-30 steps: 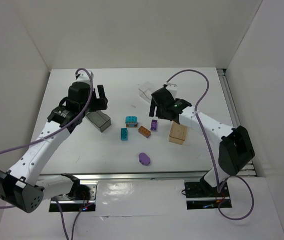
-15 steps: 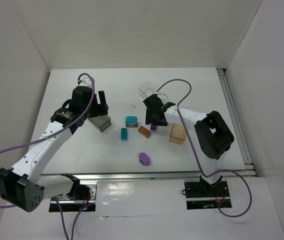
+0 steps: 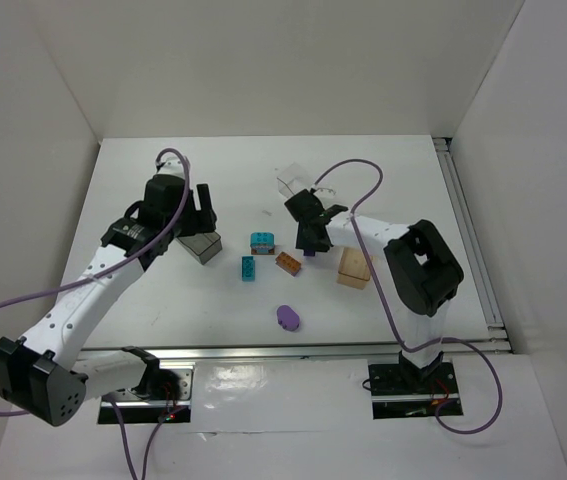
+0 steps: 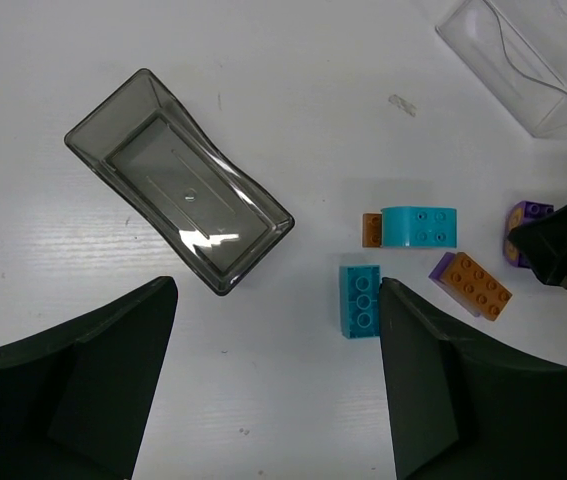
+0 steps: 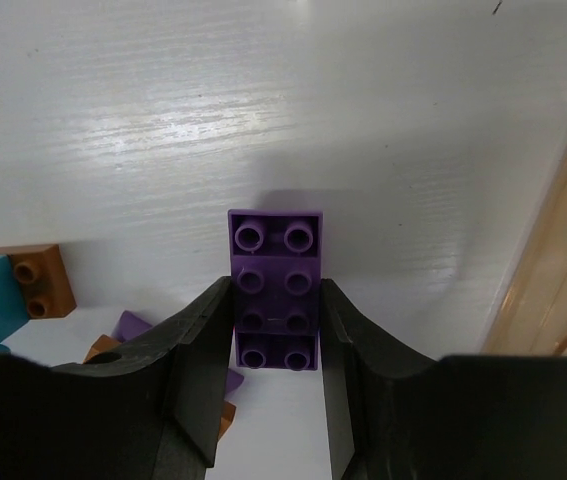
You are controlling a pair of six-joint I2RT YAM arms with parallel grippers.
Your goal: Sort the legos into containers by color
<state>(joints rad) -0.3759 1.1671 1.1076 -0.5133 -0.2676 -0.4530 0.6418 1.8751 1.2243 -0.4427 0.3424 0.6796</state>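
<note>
My right gripper should raise the purple brick, which it holds low, above the sides of the clear container (image 3: pixel 293 183). It should then move outward over the container and let go inside, because the container stands outward of the gripper.
My right gripper (image 3: pixel 308 243) is shut on a purple brick (image 5: pixel 275 260), its fingers (image 5: pixel 203 340) pressed against both long sides, low over the table. Left of it lie an orange brick (image 3: pixel 288 263), a teal arch piece (image 3: pixel 261 241) and a teal brick (image 3: pixel 249 268). A flat purple oval (image 3: pixel 287 318) lies nearer the front. My left gripper (image 4: pixel 278 380) hangs open above bare table, with the smoky grey container (image 4: pixel 178 195) ahead on the left and the teal brick (image 4: pixel 360 300) by its right finger. The clear container (image 3: pixel 293 183) stands behind the right gripper, and the tan plastic one (image 3: pixel 355 267) is on its right.
A small brown piece (image 4: pixel 372 230) sits against the teal arch (image 4: pixel 419 227). The tan plastic container's rim (image 5: pixel 563 270) is close to the right of the held brick. White walls enclose the table on three sides, and a metal rail (image 3: pixel 468 240) runs along the right edge.
The right gripper came down onto the purple brick and shut on it. The left arm shifted slightly toward the grey container, still open.
</note>
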